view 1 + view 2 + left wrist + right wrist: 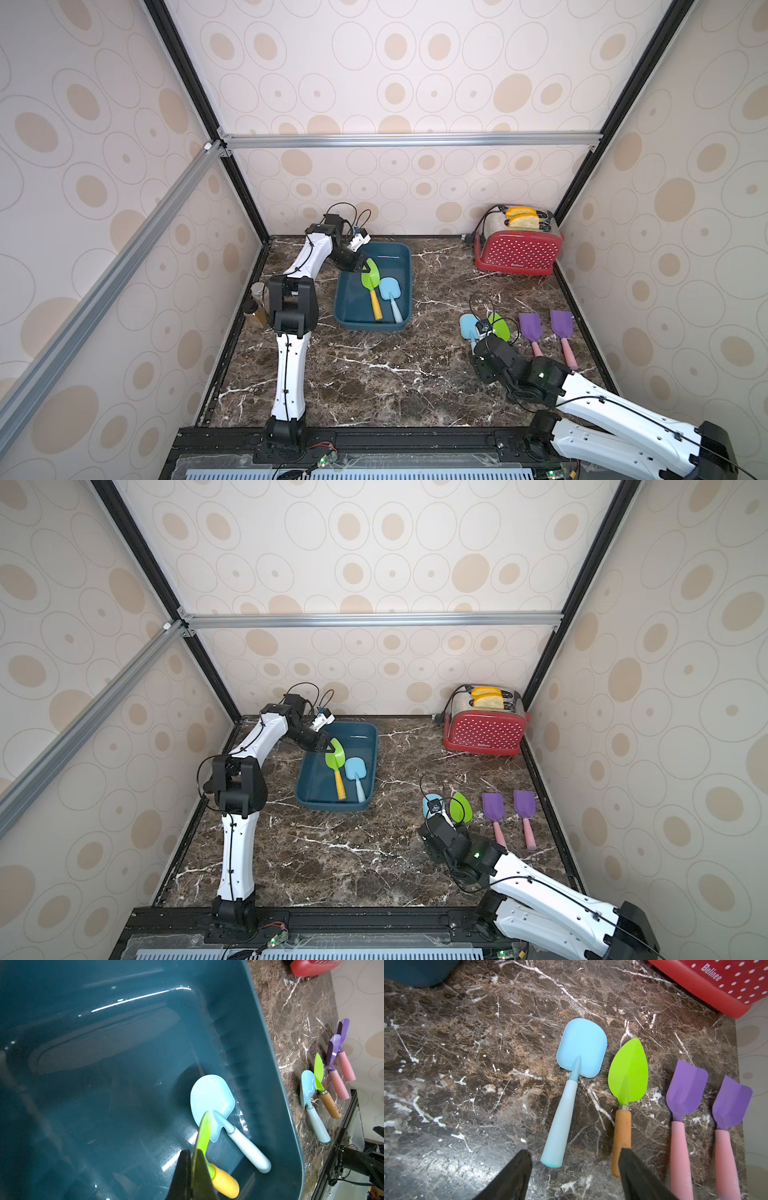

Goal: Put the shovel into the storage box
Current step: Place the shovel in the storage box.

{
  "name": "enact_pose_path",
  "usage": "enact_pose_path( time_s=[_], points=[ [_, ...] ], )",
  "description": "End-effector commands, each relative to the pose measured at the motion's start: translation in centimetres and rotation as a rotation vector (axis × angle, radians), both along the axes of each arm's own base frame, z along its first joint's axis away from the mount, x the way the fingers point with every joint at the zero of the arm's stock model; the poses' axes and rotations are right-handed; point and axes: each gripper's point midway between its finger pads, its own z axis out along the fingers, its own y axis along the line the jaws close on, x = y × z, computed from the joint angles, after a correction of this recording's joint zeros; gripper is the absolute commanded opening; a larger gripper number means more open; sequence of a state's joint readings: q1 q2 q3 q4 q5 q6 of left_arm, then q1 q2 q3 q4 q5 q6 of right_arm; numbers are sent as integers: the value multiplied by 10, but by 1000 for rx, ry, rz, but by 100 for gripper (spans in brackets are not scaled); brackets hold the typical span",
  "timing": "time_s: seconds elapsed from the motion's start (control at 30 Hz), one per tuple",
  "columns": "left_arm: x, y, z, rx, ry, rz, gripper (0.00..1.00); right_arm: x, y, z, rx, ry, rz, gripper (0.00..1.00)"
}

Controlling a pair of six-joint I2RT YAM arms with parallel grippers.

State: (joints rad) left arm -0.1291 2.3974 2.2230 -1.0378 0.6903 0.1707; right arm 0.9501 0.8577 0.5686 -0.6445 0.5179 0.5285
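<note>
The green shovel's blade is still held above the bottom of the box, so the robot's left gripper needs to move down toward that bottom beside the light blue shovel and let go of the blade.
The dark teal storage box (390,246) (316,787) (104,1064) stands at the back left of the marble table. My left gripper (365,266) (330,746) (191,1152) is over the box, shut on the blade of a green shovel (370,277) (203,1132) whose yellow handle (225,1185) points down toward the box floor. A light blue shovel (390,291) (212,1101) lies flat in the box beside it. My right gripper (575,1157) is open above the table, its jaws on either side of the handle end of another light blue shovel (581,1049) (468,324).
To the right of that shovel lie a green shovel with a wooden handle (628,1072) (500,326) and two purple shovels with pink handles (530,326) (562,322). A red polka-dot toaster (517,249) stands at the back right. A jar (257,307) sits by the left wall.
</note>
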Motion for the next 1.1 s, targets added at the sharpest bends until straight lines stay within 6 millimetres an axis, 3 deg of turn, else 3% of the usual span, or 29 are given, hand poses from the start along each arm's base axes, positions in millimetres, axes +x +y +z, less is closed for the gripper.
enact_pose_path(
  time_s=[0.0, 0.27, 0.43, 0.57, 0.83, 1.07],
  points=[
    [-10, 6, -26, 44, 75, -21, 0, -1, -5, -4, -2, 8, -27, 73],
    [-6, 6, -50, 45, 121, 4, 0, 0, -2, -1, 18, -1, -21, 73],
    [-4, 8, -60, 58, 138, 23, 13, 0, -2, 1, 23, -6, -19, 73],
    [1, 7, -57, 50, 124, 40, 24, 1, -1, 1, 25, -7, -19, 73],
    [9, 6, -22, 37, 47, 69, 37, 2, -6, 1, 22, -17, -55, 72],
    [0, -7, 60, -30, -128, 76, 45, 4, -12, -25, -24, 53, -118, 71]
  ],
)
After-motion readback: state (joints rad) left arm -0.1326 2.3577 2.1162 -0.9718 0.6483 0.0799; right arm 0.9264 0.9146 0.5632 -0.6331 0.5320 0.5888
